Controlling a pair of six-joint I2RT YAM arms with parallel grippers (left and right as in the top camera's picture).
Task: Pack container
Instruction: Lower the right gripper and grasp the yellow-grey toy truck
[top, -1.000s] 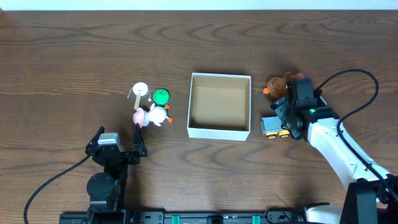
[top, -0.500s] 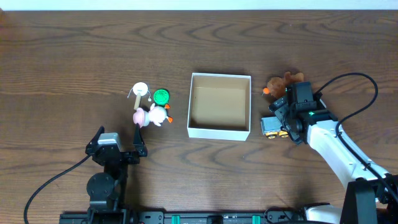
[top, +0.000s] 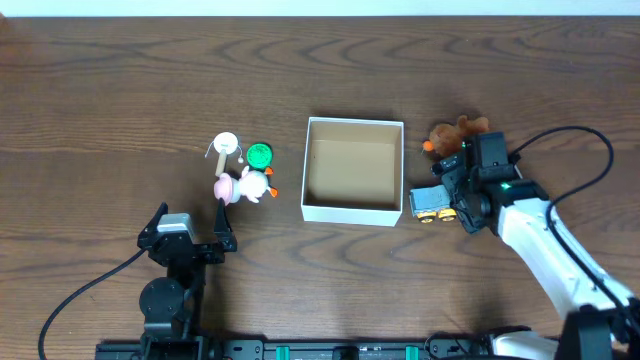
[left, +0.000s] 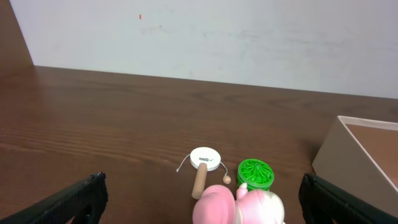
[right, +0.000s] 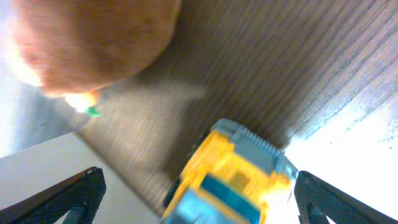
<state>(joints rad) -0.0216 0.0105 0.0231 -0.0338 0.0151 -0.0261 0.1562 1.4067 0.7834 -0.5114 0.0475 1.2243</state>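
Note:
The toy truck's blue end still sticks out on the container side, so my right gripper will lower around the toy truck (top: 430, 203) and move toward the container (top: 352, 212).
The container (top: 352, 212) is a square white-walled box with a tan inside, empty, at mid-table; its wall also shows in the left wrist view (left: 348, 155) and the right wrist view (right: 56, 168). My right gripper (top: 453, 195) is open and straddles a yellow and blue toy truck (top: 430, 203) just right of the container; the truck lies between the spread fingers (right: 199, 199) in the right wrist view (right: 230, 174). My left gripper (top: 192, 225) is open and empty near the front edge, its fingers (left: 202, 199) apart.
A brown plush toy (top: 450, 133) lies behind the truck, close to the container's right corner (right: 93, 37). Left of the container lie a pink and white plush (top: 243, 186), a green round toy (top: 260, 154) and a white disc with a wooden handle (top: 225, 145).
My right gripper has come down and a little left over the truck. The truck has shifted slightly left toward the container. The left arm has not moved.

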